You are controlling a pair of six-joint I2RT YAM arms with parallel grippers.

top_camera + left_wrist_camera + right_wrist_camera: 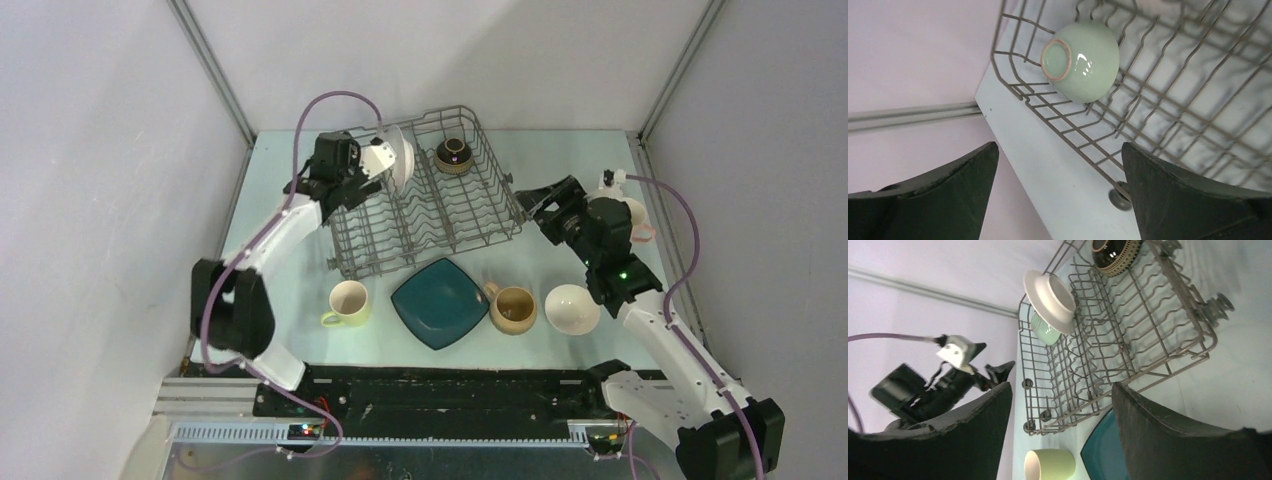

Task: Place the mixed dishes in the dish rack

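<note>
My right gripper moves back and down onto the tan mug's rim (pixel 498 308) beside the dark teal plate next. The mug's opening faces up, open to one finger.
The grey wire dish rack (pixel 470 215) stands at the table's back middle. In it a white round plate (pixel 402 160) stands on edge, a pale green bowl (pixel 1080 60) lies tilted beside it, and a brown bowl (pixel 453 155) sits in the far corner. My left gripper (pixel 1060 170) is open and empty above the rack's left far part. My right gripper (pixel 1062 395) is open and empty, hovering off the rack's right side. In front of the rack lie a yellow mug (pixel 348 303), a dark teal square plate (pixel 440 302), a tan mug (pixel 512 309) and a white bowl (pixel 571 308).
A pink mug (pixel 640 218) sits partly hidden behind the right arm near the right wall. Grey walls close in the table on the left, back and right. The rack stands on small wheels (pixel 1118 197).
</note>
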